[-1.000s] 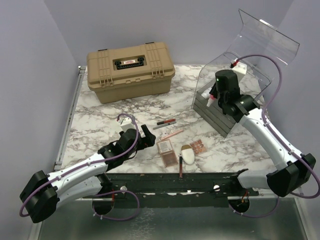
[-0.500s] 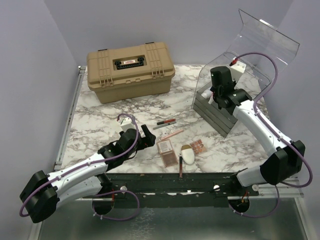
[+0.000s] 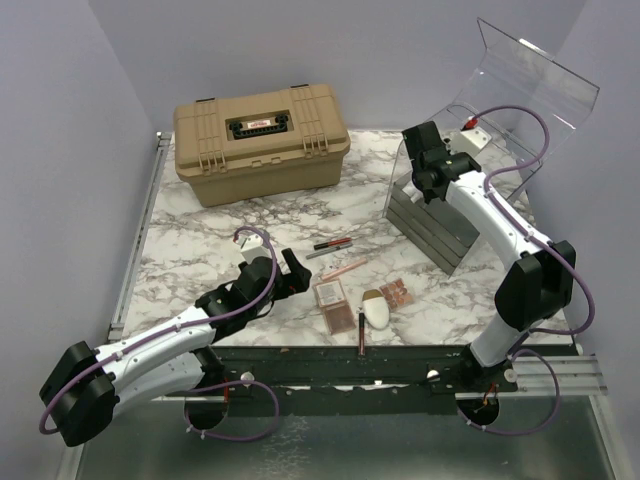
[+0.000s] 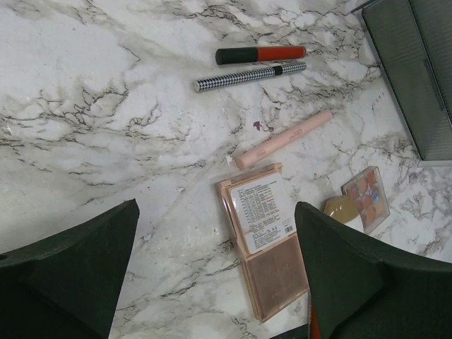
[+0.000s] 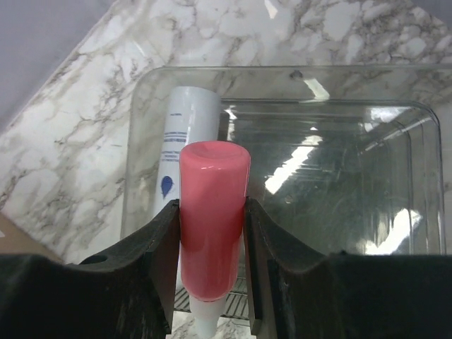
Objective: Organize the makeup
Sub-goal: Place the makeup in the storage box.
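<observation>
Next, my right gripper lowers and releases the pink tube onto the clear bin's empty spot, as the bin's bare bottom shows beside the white tube point(image 5: 185, 141).
My right gripper point(image 5: 212, 212) is shut on a pink tube point(image 5: 212, 226) with a white cap. It holds the tube over the open top of the clear bin point(image 5: 339, 113), where a white tube point(image 5: 185, 141) lies at the left side. In the top view the right gripper point(image 3: 420, 182) is at the bin's left end. My left gripper point(image 4: 215, 212) is open and empty, low over the marble just left of a long brown-pink palette point(image 4: 268, 240). Beside it are a small palette point(image 4: 366, 198), a white oval piece point(image 4: 344, 210), a pink stick point(image 4: 282, 139), and a red-black pencil point(image 4: 260, 54).
A large tan hard case point(image 3: 260, 140) stands at the back left. The clear bin's grey drawers point(image 3: 445, 235) face the table centre and its lid point(image 3: 535, 75) stands raised. A thin red pencil point(image 3: 361, 333) lies at the table's front edge. A houndstooth pencil point(image 4: 249, 75) lies by the red-black one.
My right arm has swung left and farther back over the bin, carrying the pink tube. The left arm and the items on the table have not moved.
</observation>
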`<state>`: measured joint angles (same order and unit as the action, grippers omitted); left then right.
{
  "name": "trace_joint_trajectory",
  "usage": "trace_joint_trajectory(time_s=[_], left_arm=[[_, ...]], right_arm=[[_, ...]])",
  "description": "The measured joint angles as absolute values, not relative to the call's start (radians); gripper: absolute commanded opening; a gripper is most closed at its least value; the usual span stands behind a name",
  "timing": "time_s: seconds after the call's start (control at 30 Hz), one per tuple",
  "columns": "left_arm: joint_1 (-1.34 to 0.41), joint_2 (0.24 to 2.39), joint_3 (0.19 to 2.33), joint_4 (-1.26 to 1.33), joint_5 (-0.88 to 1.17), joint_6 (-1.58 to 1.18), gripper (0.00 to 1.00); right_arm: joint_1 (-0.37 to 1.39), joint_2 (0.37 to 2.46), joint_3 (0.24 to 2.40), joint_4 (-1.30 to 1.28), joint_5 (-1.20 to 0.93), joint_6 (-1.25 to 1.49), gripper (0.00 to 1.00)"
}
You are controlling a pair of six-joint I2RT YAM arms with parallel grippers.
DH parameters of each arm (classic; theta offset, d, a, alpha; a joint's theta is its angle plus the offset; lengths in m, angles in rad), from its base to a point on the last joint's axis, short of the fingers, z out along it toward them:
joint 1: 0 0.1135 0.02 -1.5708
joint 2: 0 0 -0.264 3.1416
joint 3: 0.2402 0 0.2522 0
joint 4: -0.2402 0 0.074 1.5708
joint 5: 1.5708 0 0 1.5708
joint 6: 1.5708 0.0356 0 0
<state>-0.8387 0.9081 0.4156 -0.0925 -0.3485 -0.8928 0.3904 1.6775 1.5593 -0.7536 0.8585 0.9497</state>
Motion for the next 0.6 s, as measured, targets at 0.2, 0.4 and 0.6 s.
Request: trace_joint_trajectory(time_s=[0.2, 0.4, 0.6], left_arm=[[-0.838, 0.908, 0.411, -0.092, -0.348, -0.893, 0.94], [-0.837, 0.911, 0.410, -0.091, -0.348, -0.893, 0.94], [-0.837, 0.915, 0.410, -0.091, -0.348, -0.893, 0.94]], right_arm=[[0.390, 1.679, 1.536, -0.827, 0.886, 1.049, 0.23], [0.370, 1.679, 1.511, -0.848, 0.901, 1.069, 0.25], [0.324, 1.679, 1.485, -0.849, 0.900, 1.073, 0.25]])
